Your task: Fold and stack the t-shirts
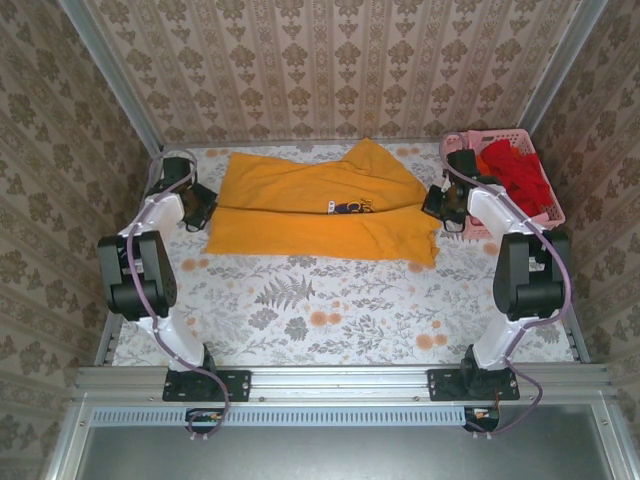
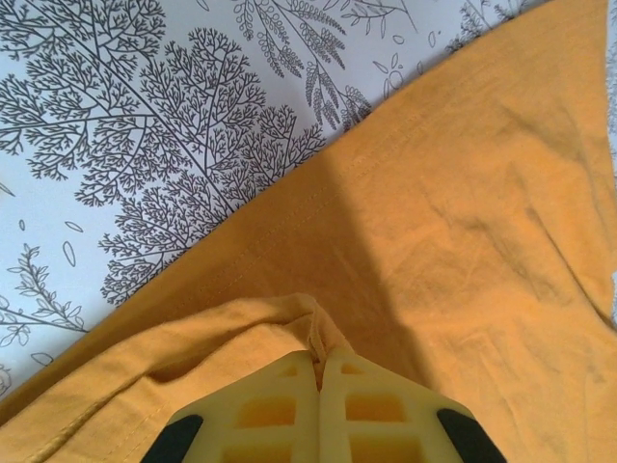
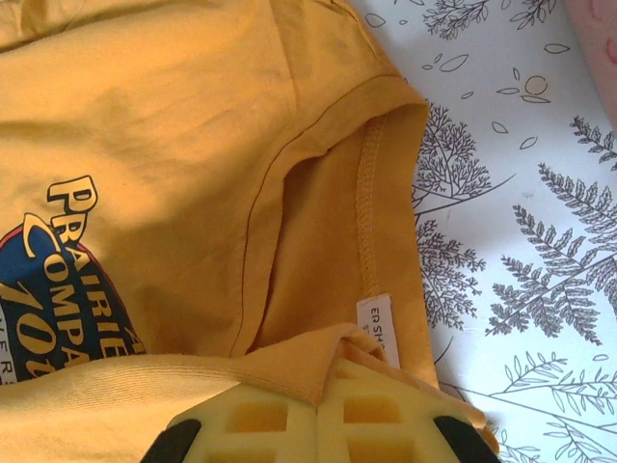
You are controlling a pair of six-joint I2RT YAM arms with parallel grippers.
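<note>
The fold already reaches across to the logo point(image 1: 350, 207), so my right gripper will next move the folded edge slightly outward toward the neck opening point(image 1: 419, 195) and let go of it there.
An orange-yellow t-shirt point(image 1: 300, 200) lies spread across the back of the table, its front half folded up toward the back, with a dark chest logo point(image 1: 350, 207) showing near the folded-over edge. My left gripper point(image 1: 203, 206) sits at the shirt's left edge. In the left wrist view it point(image 2: 318, 353) is shut on a pinched ridge of the orange-yellow cloth point(image 2: 463, 193). My right gripper point(image 1: 436, 205) is at the shirt's right edge. In the right wrist view it point(image 3: 324, 374) is shut on a hem beside the collar label point(image 3: 378, 323), with the logo point(image 3: 58, 280) at the left.
A pink lattice basket point(image 1: 500, 134) stands at the back right and holds red t-shirts point(image 1: 522, 178) and an orange one point(image 1: 490, 158). The floral tablecloth point(image 1: 320, 300) lies bare in front of the shirt. Patterned walls close in the back and both sides.
</note>
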